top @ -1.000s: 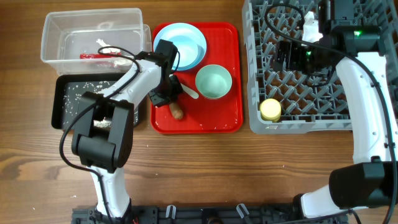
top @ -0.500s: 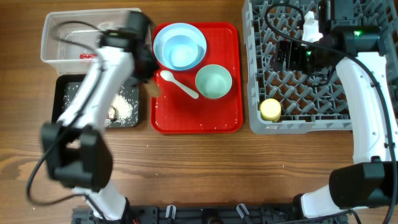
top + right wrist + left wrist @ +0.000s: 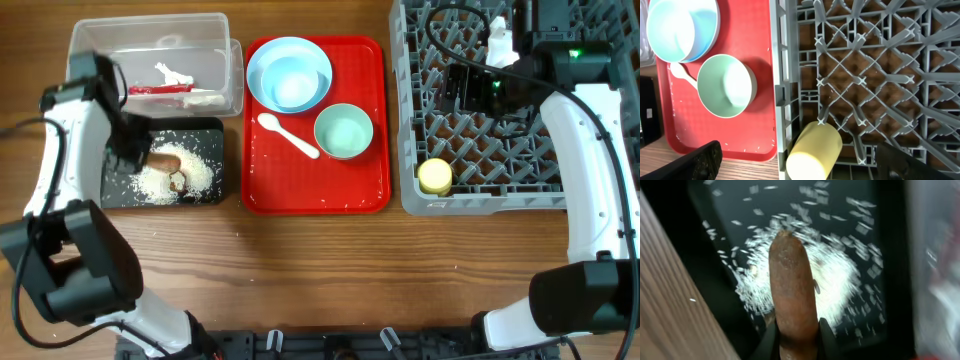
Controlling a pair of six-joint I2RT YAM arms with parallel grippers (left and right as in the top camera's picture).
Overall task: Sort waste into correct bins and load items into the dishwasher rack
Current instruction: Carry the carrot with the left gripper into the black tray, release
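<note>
Next, my left gripper lowers to the black tray (image 3: 110,196) and releases the orange carrot-like piece onto the white rice (image 3: 197,172), since the rice lies below the gripper's fingers.
My left gripper (image 3: 138,152) is shut on the orange carrot-like piece (image 3: 164,160), which it holds over the black tray (image 3: 110,196). In the left wrist view the piece (image 3: 792,285) sticks out from the jaws (image 3: 797,332) above the white rice (image 3: 840,287). Rice (image 3: 197,172) and a small brown lump (image 3: 178,184) lie in the tray. The clear tub (image 3: 90,40) holds the red wrapper (image 3: 158,89) and white scraps (image 3: 172,73). My right gripper (image 3: 470,90) is open and empty over the grey rack (image 3: 590,150), with the yellow cup (image 3: 815,150) lying below it.
The red tray (image 3: 370,195) carries a pale blue bowl (image 3: 290,75) sitting on a blue plate, a mint bowl (image 3: 344,131) and a white spoon (image 3: 288,135). The yellow cup (image 3: 435,177) lies in the rack's front left corner.
My left arm swung left from the red tray, across the clear tub's corner, to the black tray, carrying the carrot-like piece. The right arm has not moved.
</note>
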